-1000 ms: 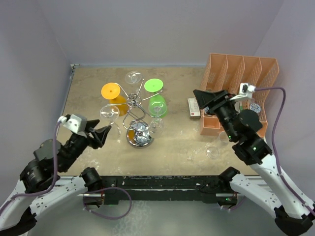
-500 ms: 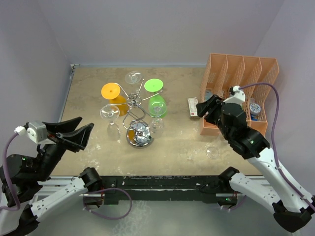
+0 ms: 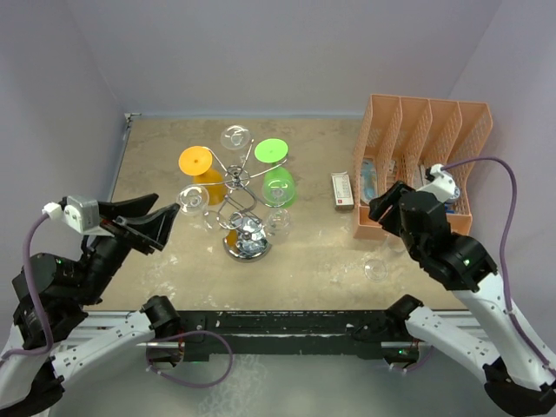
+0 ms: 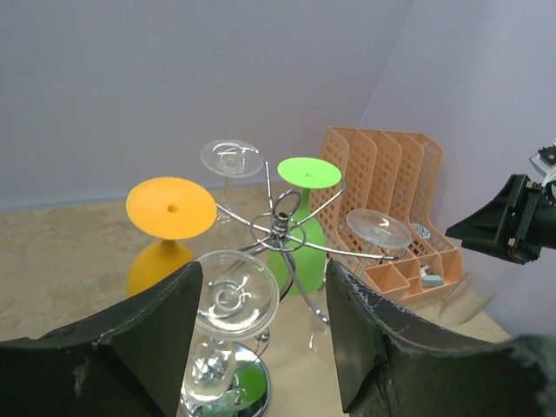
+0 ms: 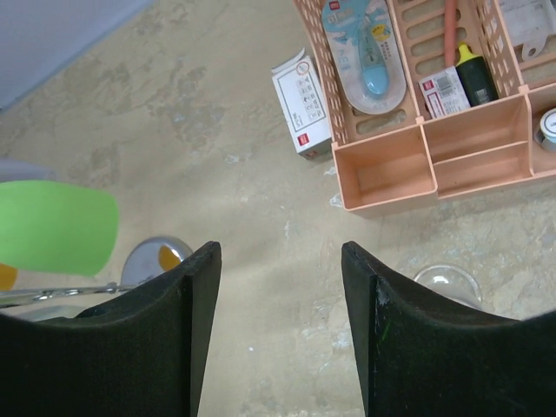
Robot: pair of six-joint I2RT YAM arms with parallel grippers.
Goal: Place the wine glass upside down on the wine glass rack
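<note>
My right gripper is open above the clear wine glass, which stands on its foot, so it will next move back and down onto the glass's rim.
The chrome wine glass rack stands mid-table on a round mirrored base. Upside down on its arms hang an orange glass, a green glass and several clear ones. One more clear wine glass sits on the table in front of the organiser, seen at the lower right of the right wrist view. My left gripper hangs open left of the rack, facing it, holding nothing. My right gripper is open and empty above the table, the loose glass just right of its fingers.
An orange mesh file organiser with pens and small items stands at the right back. A small white box lies beside it. Walls close in the table at the back and left.
My left arm drew back from the rack and lifted, its jaws opening a little wider. My right arm swung back toward the near right, tilting to look down at the table.
</note>
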